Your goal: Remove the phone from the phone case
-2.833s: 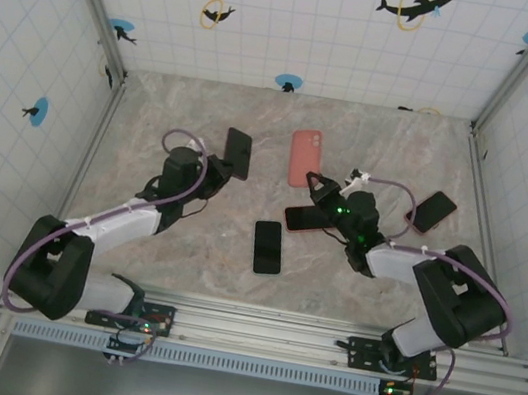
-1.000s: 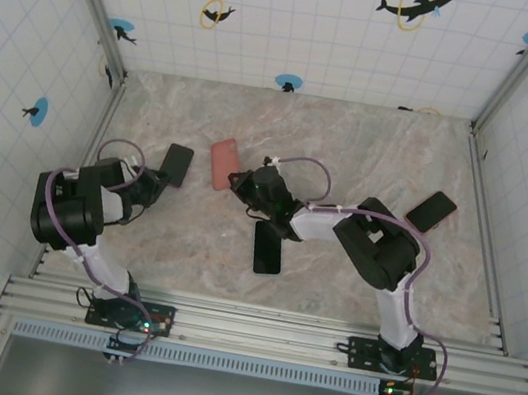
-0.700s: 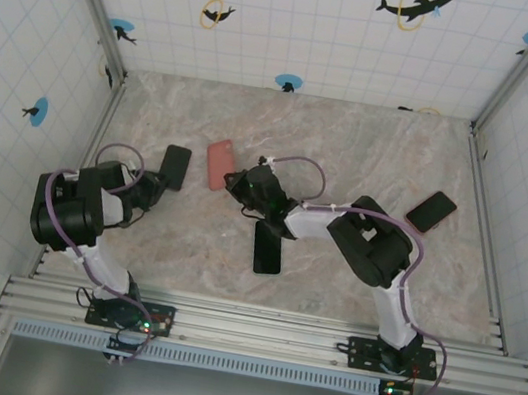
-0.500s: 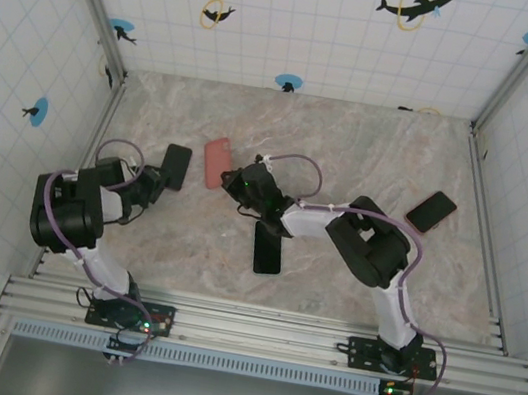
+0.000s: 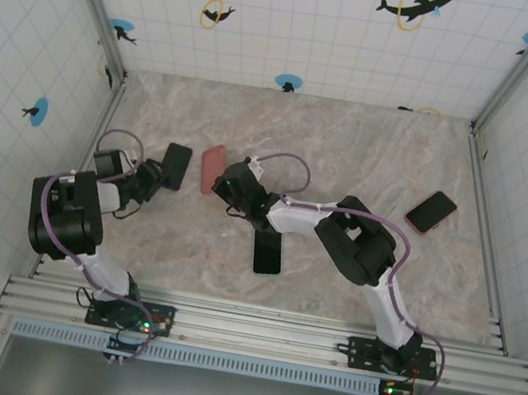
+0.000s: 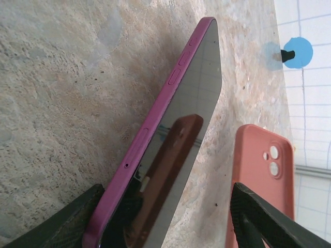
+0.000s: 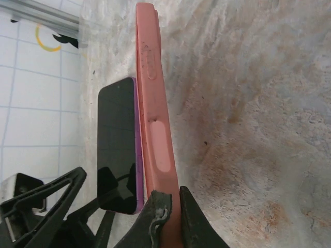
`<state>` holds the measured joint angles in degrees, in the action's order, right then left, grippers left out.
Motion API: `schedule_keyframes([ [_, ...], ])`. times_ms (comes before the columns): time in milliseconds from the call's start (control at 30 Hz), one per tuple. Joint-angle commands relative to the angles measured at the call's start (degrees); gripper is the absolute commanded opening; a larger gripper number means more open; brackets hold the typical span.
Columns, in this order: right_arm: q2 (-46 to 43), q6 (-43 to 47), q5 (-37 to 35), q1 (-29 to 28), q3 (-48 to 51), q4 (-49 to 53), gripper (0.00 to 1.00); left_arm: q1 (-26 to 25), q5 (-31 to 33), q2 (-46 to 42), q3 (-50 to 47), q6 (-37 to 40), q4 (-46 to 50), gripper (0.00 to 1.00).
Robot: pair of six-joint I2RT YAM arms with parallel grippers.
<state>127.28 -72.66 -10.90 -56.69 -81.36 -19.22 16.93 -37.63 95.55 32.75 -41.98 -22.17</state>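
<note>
My right gripper will next lower the salmon phone case (image 5: 211,167) toward the phone's purple edge, then let go beside it.
The phone (image 5: 176,165), dark-screened with a purple frame, lies flat on the marble at the left. My left gripper (image 5: 151,177) is open, one finger on each side of the phone's (image 6: 181,139) near end; the left finger (image 6: 62,222) sits by the purple edge and the right finger (image 6: 258,217) stands apart. The salmon phone case (image 5: 211,167) is held on its edge just right of the phone, with my right gripper (image 5: 227,187) shut on it. In the right wrist view the case (image 7: 152,103) runs up from the shut gripper (image 7: 170,217), with the phone (image 7: 118,144) beside it.
A black phone (image 5: 268,252) lies near the middle front. A red-edged phone (image 5: 431,211) lies at the right. Tiled walls and metal posts (image 5: 104,120) close in the marble floor, and the left wall is near my left arm.
My left gripper has opened and let go of the phone, which now rests on the marble. My right gripper has carried the case a little further left, close to the phone.
</note>
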Motion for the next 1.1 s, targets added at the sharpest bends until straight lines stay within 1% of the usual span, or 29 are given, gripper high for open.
schedule_keyframes([
  [0,2.23,-0.59,-3.2,-0.94,-3.48,1.91,0.07,0.19,5.2,0.78,-0.42,4.08,10.5,0.67],
  [167,3.49,-0.76,-4.08,-1.54,-5.59,1.85,0.09,0.21,7.63,0.54,0.48,6.73,14.29,0.69],
  [200,5.18,-0.62,-4.4,-1.65,-6.18,2.03,0.09,0.21,8.32,0.43,0.55,7.33,15.01,0.69],
  [333,6.99,-1.29,-5.14,-2.02,-8.48,2.51,0.1,0.14,10.75,-0.07,1.24,10.23,18.29,0.71],
  [400,7.67,-1.41,-5.31,-2.28,-9.48,2.62,0.12,0.15,11.0,-0.12,1.28,10.59,18.81,0.73],
  [500,8.58,-1.82,-5.31,-2.59,-10.72,3.1,0.12,0.16,10.82,0.17,1.51,11.25,19.45,0.73],
  [667,9.53,-0.95,-5.12,-2.99,-12.2,3.68,0.22,0.13,11.76,-0.18,2.37,12.9,20.82,0.74],
  [800,10.05,0.66,-5.2,-3.26,-13.35,4.41,0.24,0.19,11.16,-0.14,3.87,13.77,22.01,0.75],
  [867,10.18,2.87,-5.23,-3.32,-14.32,4.85,0.26,0.2,10.7,-1.16,4.01,14.01,22.16,0.76],
  [900,10.24,3.94,-5.33,-3.34,-14.85,5.52,0.28,0.13,10.88,-1.67,4.12,14.22,22.24,0.76],
  [967,9.94,7.37,-6.0,-3.41,-15.49,6.28,0.36,0.15,10.44,-2.72,4.68,14.95,23.06,0.77],
  [1067,9.02,11.81,-6.51,-3.6,-15.81,6.85,0.41,0.04,10.14,-4.14,5.39,16.39,24.78,0.78],
])
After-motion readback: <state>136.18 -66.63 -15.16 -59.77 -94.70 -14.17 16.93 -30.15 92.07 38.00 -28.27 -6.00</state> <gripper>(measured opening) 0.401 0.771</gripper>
